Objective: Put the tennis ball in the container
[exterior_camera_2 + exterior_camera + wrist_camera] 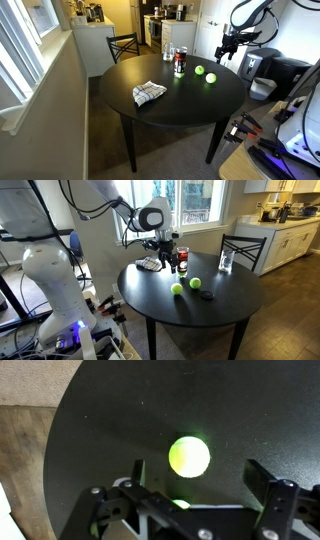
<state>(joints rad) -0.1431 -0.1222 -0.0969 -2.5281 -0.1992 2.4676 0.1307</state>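
Note:
The robot will next lower its empty gripper outward until the open fingers are on either side of the near tennis ball (177,288), since the ball is below and slightly outward.
Two yellow-green tennis balls lie on the round black table (220,305), side by side in both exterior views (177,289) (195,282) (199,70) (211,77). The container (182,258) (180,62), a clear tube with a red band, stands upright behind them. My gripper (163,260) (226,55) hovers above the table, open and empty. In the wrist view one tennis ball (189,456) lies below, between the open fingers (200,468). A sliver of green (180,503) shows behind the gripper body.
A checked cloth (150,265) (149,93) lies on the table. A clear drinking glass (226,260) stands at the table's edge near a dark chair (243,248). A small dark object (206,295) lies next to the balls.

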